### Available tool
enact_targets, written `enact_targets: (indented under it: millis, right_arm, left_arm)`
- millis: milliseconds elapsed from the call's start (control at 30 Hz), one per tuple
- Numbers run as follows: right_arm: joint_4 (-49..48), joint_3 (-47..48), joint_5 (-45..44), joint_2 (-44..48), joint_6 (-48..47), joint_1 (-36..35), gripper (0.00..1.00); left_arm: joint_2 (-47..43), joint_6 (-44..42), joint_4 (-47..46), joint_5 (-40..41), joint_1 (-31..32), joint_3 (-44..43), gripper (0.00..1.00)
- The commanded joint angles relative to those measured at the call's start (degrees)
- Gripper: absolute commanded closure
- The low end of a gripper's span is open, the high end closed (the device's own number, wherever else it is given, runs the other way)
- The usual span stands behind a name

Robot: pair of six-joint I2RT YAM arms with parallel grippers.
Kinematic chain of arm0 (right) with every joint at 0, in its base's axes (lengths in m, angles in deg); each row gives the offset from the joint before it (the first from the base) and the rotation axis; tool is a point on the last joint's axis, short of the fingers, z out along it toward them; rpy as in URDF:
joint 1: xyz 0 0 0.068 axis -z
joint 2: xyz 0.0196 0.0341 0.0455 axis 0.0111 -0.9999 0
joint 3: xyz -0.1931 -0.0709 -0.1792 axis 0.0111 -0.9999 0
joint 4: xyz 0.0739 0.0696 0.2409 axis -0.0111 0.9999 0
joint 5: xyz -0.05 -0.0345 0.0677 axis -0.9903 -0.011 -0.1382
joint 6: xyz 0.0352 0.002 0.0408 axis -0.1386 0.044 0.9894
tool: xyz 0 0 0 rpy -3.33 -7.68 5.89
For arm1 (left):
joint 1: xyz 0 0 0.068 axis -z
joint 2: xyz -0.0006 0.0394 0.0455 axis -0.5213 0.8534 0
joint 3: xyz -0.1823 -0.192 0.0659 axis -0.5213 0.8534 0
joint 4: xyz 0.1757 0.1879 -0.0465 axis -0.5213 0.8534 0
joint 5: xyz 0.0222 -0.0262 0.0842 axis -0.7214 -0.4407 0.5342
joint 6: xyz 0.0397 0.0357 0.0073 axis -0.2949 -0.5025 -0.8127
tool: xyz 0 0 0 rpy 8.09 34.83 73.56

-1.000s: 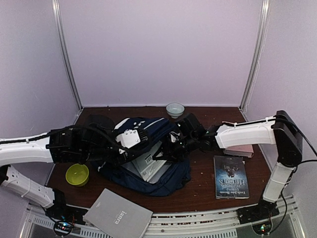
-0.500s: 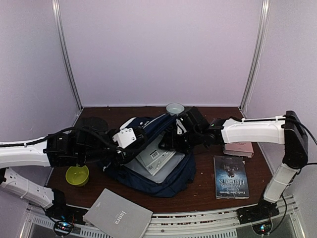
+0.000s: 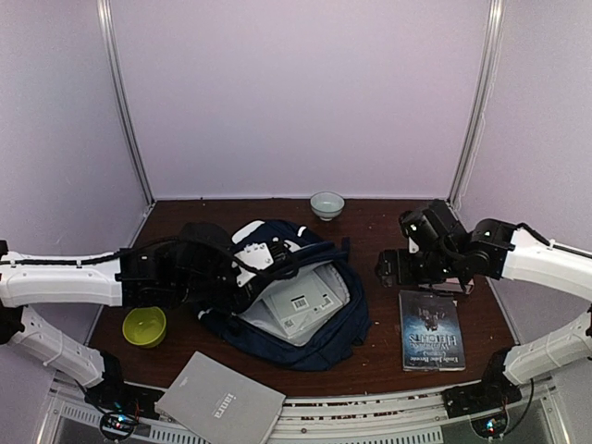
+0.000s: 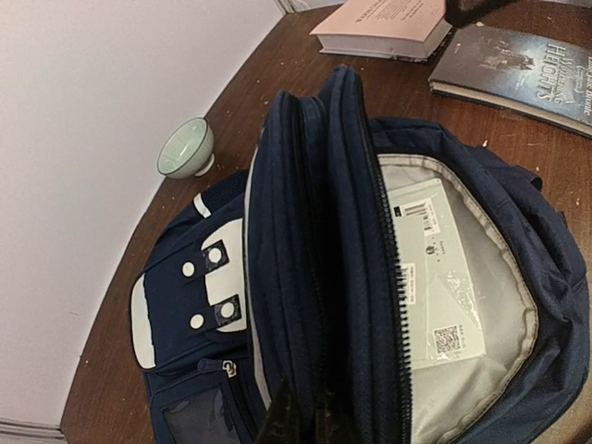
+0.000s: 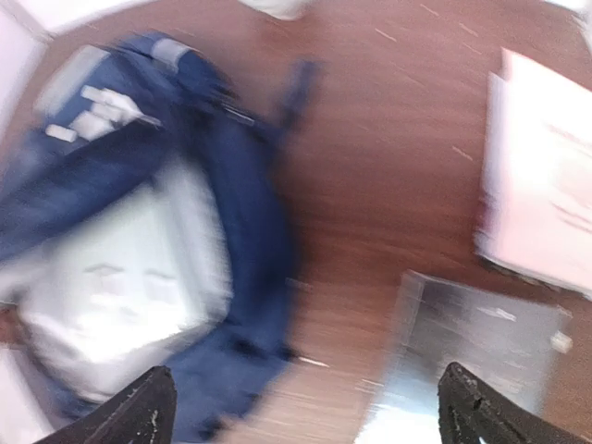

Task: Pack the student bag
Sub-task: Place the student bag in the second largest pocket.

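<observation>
The white book is inside the bag. My left gripper should next pull the bag's upper rim (image 3: 253, 294) (image 4: 313, 384) in its fingers to the left in the top view and let it go.
The student bag (image 3: 319, 338) lies in the middle of the table, navy, its main pocket unzipped and held agape. My left gripper (image 3: 276, 266) is shut on the bag's upper rim; in the left wrist view its fingers (image 4: 289, 416) pinch the navy fabric (image 4: 314, 231). A white book with barcode labels (image 3: 301, 301) lies inside the pocket (image 4: 435, 277). My right gripper (image 3: 388, 268) hangs open and holding nothing over bare table, right of the bag. The right wrist view is blurred, its fingertips (image 5: 139, 407) wide apart, with the bag (image 5: 250, 231) at the left.
A dark book (image 3: 432, 330) lies right of the bag, under the right arm. A pink book (image 3: 451, 278) lies behind it. A pale bowl (image 3: 326, 204) stands at the back, a green bowl (image 3: 144, 326) at the left, and a grey book (image 3: 220, 400) at the front edge.
My right gripper let go of the white book in the bag, opened wide and drew back to the right. The left gripper kept hold of the rim and the bag settled lower.
</observation>
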Motion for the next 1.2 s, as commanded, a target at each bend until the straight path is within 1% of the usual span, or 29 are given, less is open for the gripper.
enact_targets:
  millis: [0,67,167,233,267,333,400,433,500,567,633,700,733,767,800,833,867,900,933,967,1033,1067,1100,1167]
  right_arm:
    - [8.5,-9.7,-5.4,2.1,2.0,5.3,0.0]
    - [7.6,-12.7,-5.4,2.2,1.9,8.5,0.0]
    - [8.1,-16.0,-8.6,2.5,1.9,14.3,0.0]
    - [6.5,-18.4,-6.3,2.4,0.7,18.5,0.0]
    - [4.8,-19.9,-3.8,2.3,-0.1,20.2,0.0]
    - [0.0,-22.7,1.5,2.0,-1.3,22.5,0.0]
    - [-2.0,-24.7,4.6,1.1,-1.7,23.3,0.0]
    - [-1.9,-25.0,3.9,0.6,-1.4,23.3,0.0]
    - [-2.9,-25.7,3.1,-0.9,-1.3,23.3,0.0]
    - [-6.0,-26.5,7.1,-2.8,-1.9,23.3,0.0]
    - [-5.7,-25.5,8.0,-4.6,-3.1,22.5,0.0]
    - [-6.1,-24.9,9.8,-5.5,-4.0,21.1,0.0]
    - [-6.2,-24.6,11.1,-5.8,-4.3,20.5,0.01]
    - [-6.9,-24.4,13.2,-6.0,-4.6,20.0,0.02]
    - [-8.1,-24.4,16.1,-6.2,-4.6,19.5,0.04]
    - [-10.1,-24.6,19.1,-6.5,-4.2,18.8,0.05]
    - [-12.0,-24.7,21.9,-7.0,-3.4,17.8,0.07]
    - [-14.2,-24.6,24.0,-7.6,-2.4,16.5,0.08]
    - [-15.9,-24.0,25.6,-8.2,-1.7,14.8,0.08]
    - [-16.6,-23.1,26.6,-8.9,-1.5,13.3,0.07]
    - [-13.6,-20.2,24.7,-8.9,-1.9,12.0,0.02]
    - [-10.2,-19.1,21.1,-7.5,-2.0,12.3,0.0]
    - [-8.2,-18.7,16.7,-5.3,-1.9,13.1,0.0]
    - [-7.1,-19.9,9.9,1.2,-1.0,16.1,0.0]
  left_arm:
    - [1.9,2.3,-3.3,2.5,-2.9,-1.5,1.0]
    - [2.9,2.9,-3.0,2.8,-3.5,-1.7,1.0]
    - [3.4,2.8,-1.7,3.1,-3.6,-2.0,1.0]
    - [3.3,2.9,-0.8,5.1,-3.9,-1.6,1.0]
    - [3.2,3.4,0.0,6.7,-4.5,-1.4,1.0]
    - [2.6,5.5,2.2,9.6,-7.9,-0.7,1.0]
    - [1.5,9.2,3.5,12.7,-12.4,-0.2,1.0]
    - [0.8,10.1,3.2,14.0,-13.4,0.1,1.0]
    - [-0.2,10.6,1.0,14.3,-13.7,0.6,1.0]
    - [-0.1,11.2,0.0,13.0,-13.8,0.3,1.0]
    - [0.1,11.4,-0.3,14.4,-13.7,0.4,1.0]
    - [-0.4,10.5,-0.5,12.2,-13.7,1.0,1.0]
    - [-1.0,9.7,-0.7,9.2,-13.6,1.4,0.97]
    - [-2.0,8.7,-1.2,6.1,-13.4,1.9,0.81]
    - [-3.0,7.7,-2.3,3.8,-12.5,2.7,0.59]
    - [-4.2,6.5,-3.8,2.7,-11.0,3.5,0.44]
    - [-5.4,4.8,-5.8,2.0,-9.3,4.4,0.34]
    - [-6.2,2.9,-8.6,1.3,-7.0,5.2,0.28]
    - [-6.7,0.9,-10.3,0.6,-4.6,5.8,0.24]
    - [-6.3,-1.2,-11.3,-0.6,-2.1,5.5,0.22]
    - [-3.7,-4.8,-10.4,-3.5,2.6,2.8,0.22]
    - [-1.8,-5.6,-8.8,-4.5,5.0,0.6,0.21]
    - [0.5,-5.5,-7.1,-5.4,6.0,-1.9,0.21]
    - [4.9,-3.4,-4.2,-7.3,6.9,-6.3,0.2]
